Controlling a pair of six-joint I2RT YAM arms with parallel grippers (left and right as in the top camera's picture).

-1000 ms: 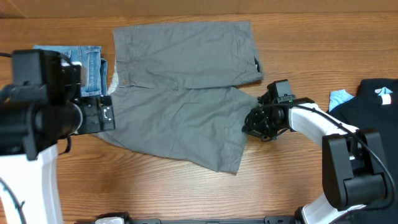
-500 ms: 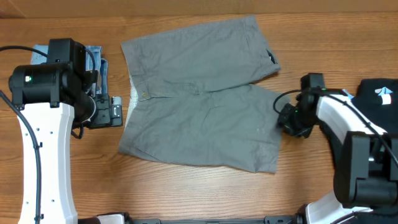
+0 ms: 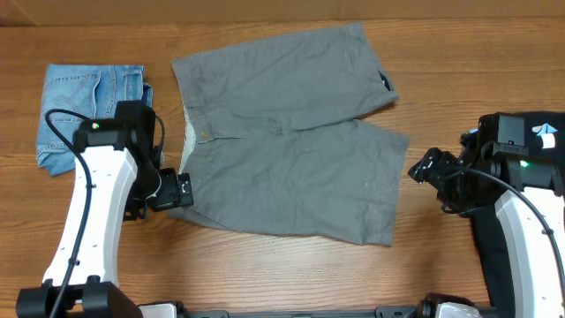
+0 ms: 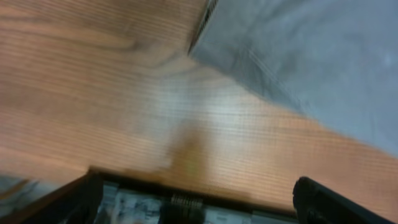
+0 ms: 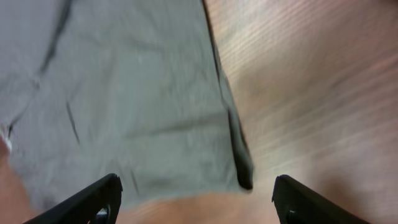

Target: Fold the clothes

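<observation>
My left gripper needs to move down next and onto the waistband's near corner (image 4: 201, 52) to close there, because its open fingers still hover over bare wood, short of the cloth.
The clothes, grey shorts (image 3: 291, 132), lie spread flat in the middle of the table, waistband to the left and both legs to the right. My left gripper (image 3: 179, 190) hovers just off the waistband's near left corner. In the left wrist view it (image 4: 199, 208) is open over bare wood, with the grey cloth (image 4: 311, 56) ahead at the upper right. My right gripper (image 3: 422, 168) hangs a little to the right of the near leg's hem. In the right wrist view it (image 5: 196, 199) is open and empty, the hem corner (image 5: 245, 177) just ahead of it.
Folded blue denim shorts (image 3: 93, 110) lie at the far left. A black garment (image 3: 530, 132) with a pale blue item (image 3: 546, 132) sits at the right edge, under my right arm. The wooden table (image 3: 265, 274) shows bare along the front.
My right gripper has opened, let go of the near leg's hem and drawn back to the right. The left arm has come down. The shorts lie further right than a second ago.
</observation>
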